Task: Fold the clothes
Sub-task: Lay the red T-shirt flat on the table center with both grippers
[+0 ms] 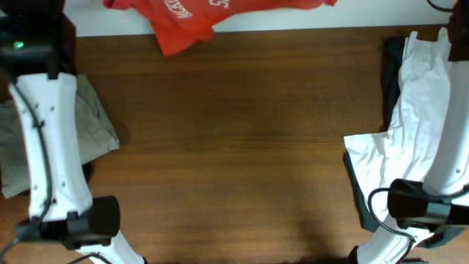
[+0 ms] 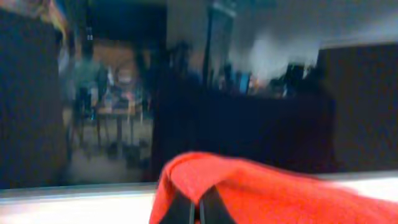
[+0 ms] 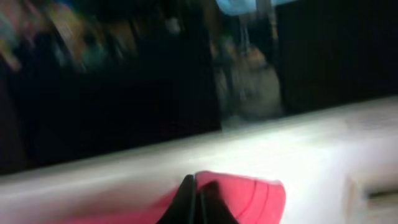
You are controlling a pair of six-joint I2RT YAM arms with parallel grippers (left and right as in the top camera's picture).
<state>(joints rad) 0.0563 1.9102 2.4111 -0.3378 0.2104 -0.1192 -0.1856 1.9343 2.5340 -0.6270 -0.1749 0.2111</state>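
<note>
My right gripper is going to move down and back to the clear tabletop (image 1: 352,103) beside the white shirt next, and it will let go of the red shirt's edge there.
The red-orange T-shirt (image 1: 190,18) with white lettering hangs bunched at the far edge of the wooden table (image 1: 242,147), partly cut off by the top of the overhead view. In the left wrist view my left gripper (image 2: 194,213) is shut, its dark fingers pinching a raised fold of the red shirt (image 2: 267,193). In the right wrist view my right gripper (image 3: 194,200) is shut on an edge of the red shirt (image 3: 255,198), lifted above a pale surface. Neither set of fingertips shows in the overhead view.
Khaki-beige trousers (image 1: 95,125) lie at the table's left side under my left arm (image 1: 47,147). A plain white shirt (image 1: 421,110) lies over a dark garment (image 1: 392,55) at the right, beside my right arm (image 1: 447,161).
</note>
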